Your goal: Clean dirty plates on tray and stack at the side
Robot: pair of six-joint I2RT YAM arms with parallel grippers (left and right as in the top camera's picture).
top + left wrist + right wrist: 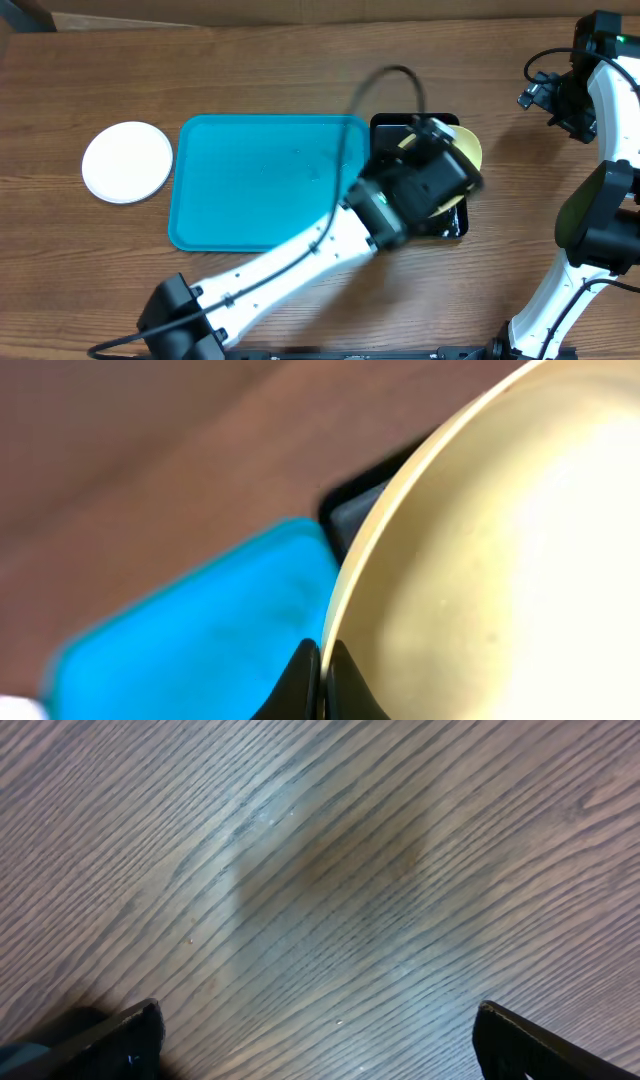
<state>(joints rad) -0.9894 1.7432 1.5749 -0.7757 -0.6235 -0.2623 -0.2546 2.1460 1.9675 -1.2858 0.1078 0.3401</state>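
The white plate (127, 162) (18, 708) to the left of my left gripper in the overhead view starts the side stack, so next I will swing my left gripper across, lower it onto that plate and let go.
My left gripper (447, 148) reaches across the table and is shut on the rim of the pale yellow-green plate (470, 150), holding it tilted over the black tray (390, 128). In the left wrist view the fingers (323, 660) pinch the plate's edge (500, 560). The turquoise tray (260, 180) holds no plates; it also shows in the left wrist view (200, 640). The white plate (127, 162) lies on the table left of the tray. The light blue plate is out of view. My right gripper (320, 1020) is open and empty above bare wood at the far right (560, 100).
My left arm (300, 255) lies diagonally across the front right of the tray. The black tray's corner shows in the left wrist view (350, 510); its contents are hidden under my gripper and the plate. A cable loops above the tray's right end.
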